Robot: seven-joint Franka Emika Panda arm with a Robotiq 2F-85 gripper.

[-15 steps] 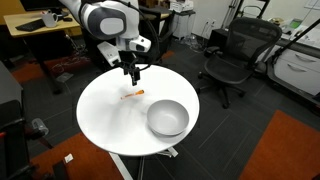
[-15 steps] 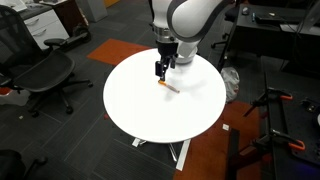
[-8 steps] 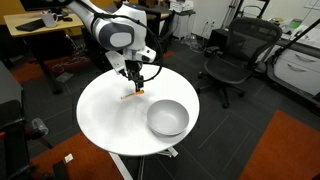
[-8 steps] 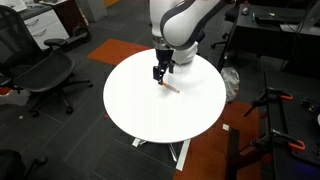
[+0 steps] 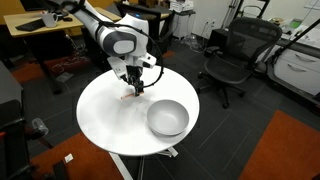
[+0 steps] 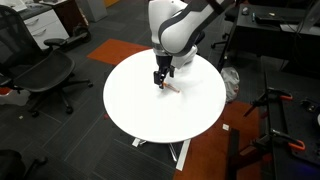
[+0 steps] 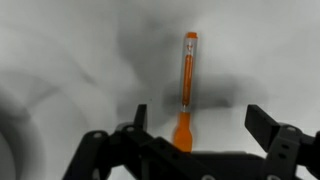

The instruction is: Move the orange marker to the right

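Note:
The marker (image 7: 187, 90) is between my fingers; they should stay low over the tabletop and close beside its thicker end.
The orange marker (image 7: 187, 90) lies flat on the round white table (image 5: 110, 120). In the wrist view it runs lengthwise between my open fingers, its thicker end nearest the camera. My gripper (image 7: 200, 118) is open, with one finger on each side of the marker and not touching it. In both exterior views the gripper (image 5: 133, 92) (image 6: 159, 82) hangs straight down just over the marker (image 5: 130, 97) (image 6: 169, 87), close to the tabletop.
A grey bowl (image 5: 167, 118) stands on the table near the edge, a short way from the marker. Black office chairs (image 5: 232, 55) (image 6: 40, 70) stand around the table. Desks and clutter fill the background.
My gripper has come down and shifted over the marker, from above and beside it to straddling it near the tabletop. The marker has not moved.

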